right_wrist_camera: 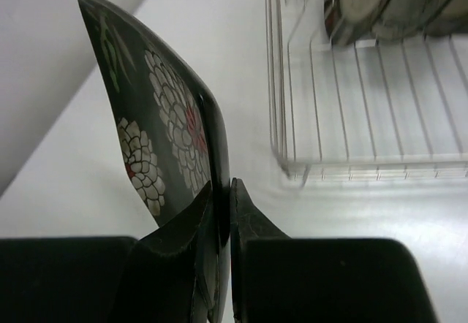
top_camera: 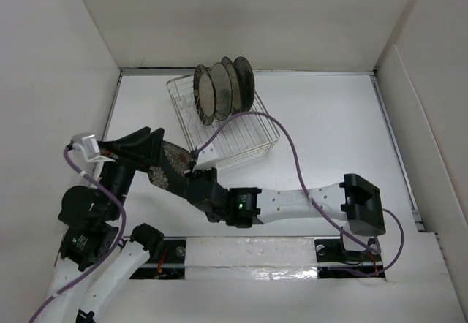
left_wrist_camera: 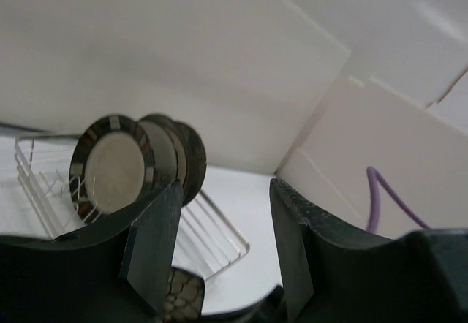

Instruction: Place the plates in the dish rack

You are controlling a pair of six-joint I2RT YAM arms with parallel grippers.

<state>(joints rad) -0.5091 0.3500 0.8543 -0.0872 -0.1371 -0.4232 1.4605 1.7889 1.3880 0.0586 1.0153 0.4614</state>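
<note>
My right gripper carries the floral plate [top_camera: 167, 166] outward next, and it will lower it into the rack's still empty corner beside the plates and let go there.
The silver wire dish rack [top_camera: 232, 137] stands at the middle back. Several round plates [top_camera: 223, 88] stand upright on its far end; brown rims show in the left wrist view [left_wrist_camera: 117, 164]. My right gripper [top_camera: 191, 166] is shut on the rim of the black floral plate [top_camera: 167, 166], held on edge above the table left of the rack. In the right wrist view the fingers [right_wrist_camera: 252, 224] pinch that plate [right_wrist_camera: 157, 129]. My left gripper [top_camera: 153, 140] is open beside the plate; a patterned edge [left_wrist_camera: 180, 299] shows low between its jaws, near the left finger [left_wrist_camera: 152, 246].
White walls enclose the table on three sides. A purple cable [top_camera: 292, 155] loops over the rack's right corner to the right arm. The rack's near end [right_wrist_camera: 365, 111] holds no plates. Bare table lies right of the rack.
</note>
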